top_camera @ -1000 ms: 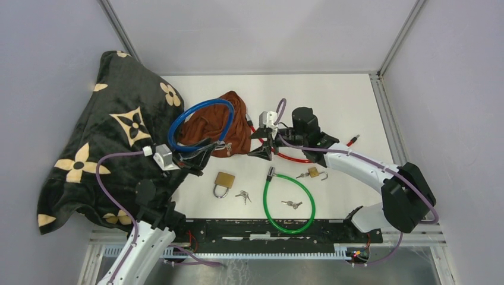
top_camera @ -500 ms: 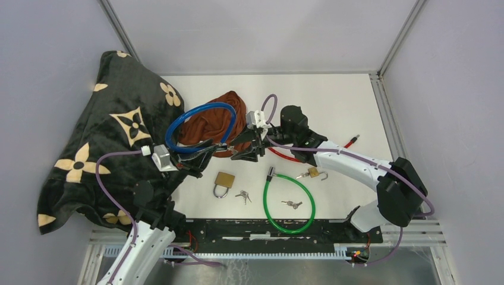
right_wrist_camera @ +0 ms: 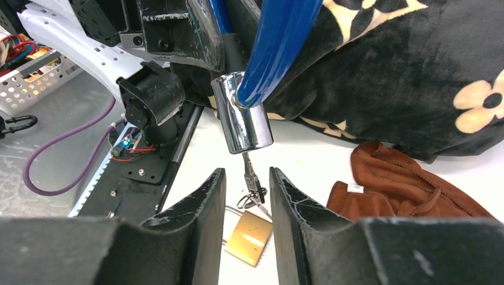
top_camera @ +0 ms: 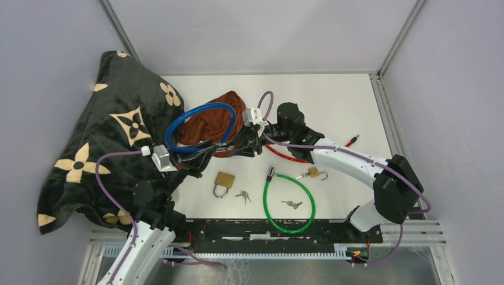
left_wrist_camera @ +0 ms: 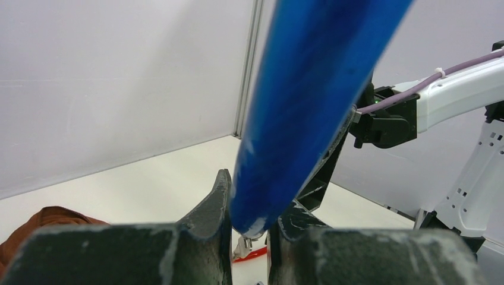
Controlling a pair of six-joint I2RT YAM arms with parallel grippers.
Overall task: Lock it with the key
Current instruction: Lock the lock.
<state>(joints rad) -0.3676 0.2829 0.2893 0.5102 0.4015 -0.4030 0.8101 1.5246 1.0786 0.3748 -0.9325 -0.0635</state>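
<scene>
Next I will bring my left gripper down toward the left in the top view onto the tabletop between blanket and brass padlock (top_camera: 201, 181) and release, since that spot lies bare.
My left gripper (top_camera: 204, 152) is shut on a blue cable lock (top_camera: 198, 109) and holds its loop up above the table. In the left wrist view the blue cable (left_wrist_camera: 309, 107) sits clamped between the jaws of that gripper (left_wrist_camera: 249, 209). In the right wrist view the lock's chrome barrel (right_wrist_camera: 242, 116) hangs down with a key (right_wrist_camera: 250, 173) stuck in its lower end and a key ring below. My right gripper (right_wrist_camera: 246, 185) is open, with one jaw on each side of the key and not touching it. It also shows in the top view (top_camera: 239, 148).
A brass padlock (top_camera: 224, 181) with keys (top_camera: 242, 196) lies below the grippers. A green cable lock (top_camera: 304, 189), a red cable lock (top_camera: 286, 157) and a small open padlock (top_camera: 313, 173) lie to the right. A brown cloth (top_camera: 209, 126) and a black flowered blanket (top_camera: 113, 136) are at the left.
My right arm has moved left, from over the red cable to the blue lock's barrel, and its jaws now straddle the key. My left gripper has kept still.
</scene>
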